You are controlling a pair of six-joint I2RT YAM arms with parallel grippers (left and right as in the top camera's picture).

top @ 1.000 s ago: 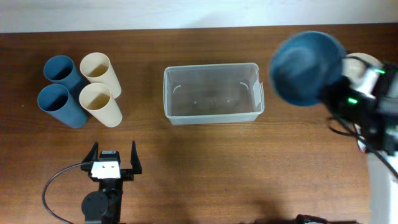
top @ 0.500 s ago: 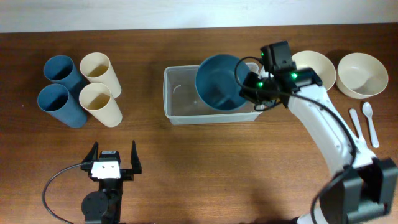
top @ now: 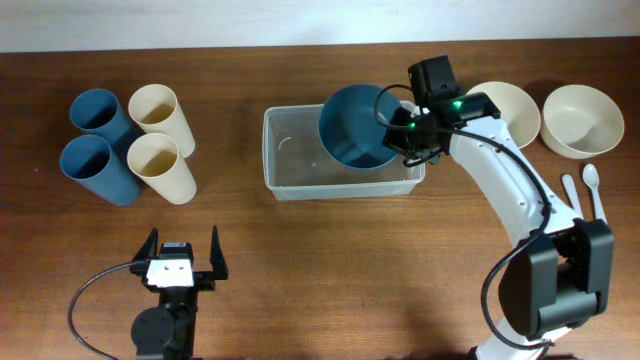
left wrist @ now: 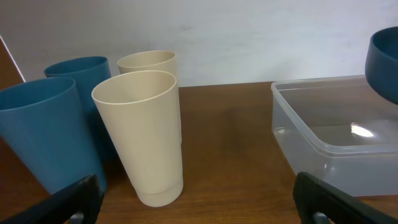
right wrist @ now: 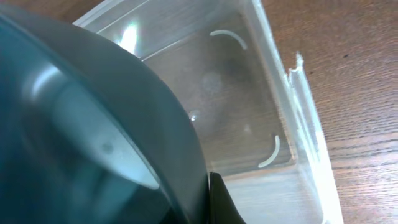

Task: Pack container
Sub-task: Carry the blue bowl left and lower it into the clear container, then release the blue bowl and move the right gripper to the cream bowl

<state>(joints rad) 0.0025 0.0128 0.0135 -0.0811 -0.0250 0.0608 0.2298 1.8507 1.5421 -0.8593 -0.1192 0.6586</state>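
Observation:
The blue bowl [top: 355,125] still hangs over the clear bin's bottom. My right gripper should go down between the bin's sides to the bottom of the bin below it and release the bowl's rim.
The container [top: 295,160] is a clear rectangular bin at the middle of the table, also seen in the left wrist view [left wrist: 336,146] and the right wrist view [right wrist: 249,106]. Over its right half a blue bowl [top: 355,125] hangs tilted, and my right gripper [top: 402,132] is shut on its rim. In the right wrist view the bowl [right wrist: 81,137] fills the left side, with one dark finger [right wrist: 221,202] pressed against its outer wall. My left gripper [top: 183,258] rests open near the table's front edge, holding nothing; in its own view the gripper [left wrist: 199,205] faces the cups.
Two blue cups [top: 97,112] and two cream cups [top: 160,160] stand upright at the left. Two cream bowls [top: 510,110] [top: 582,120] sit at the far right, with a white fork and a white spoon [top: 592,195] below them. The bin's right handle [top: 416,150] is beside the right wrist.
My right arm has swung the blue bowl from the far right to above the container's right half, and is now lowering it into the bin. The left arm has not moved.

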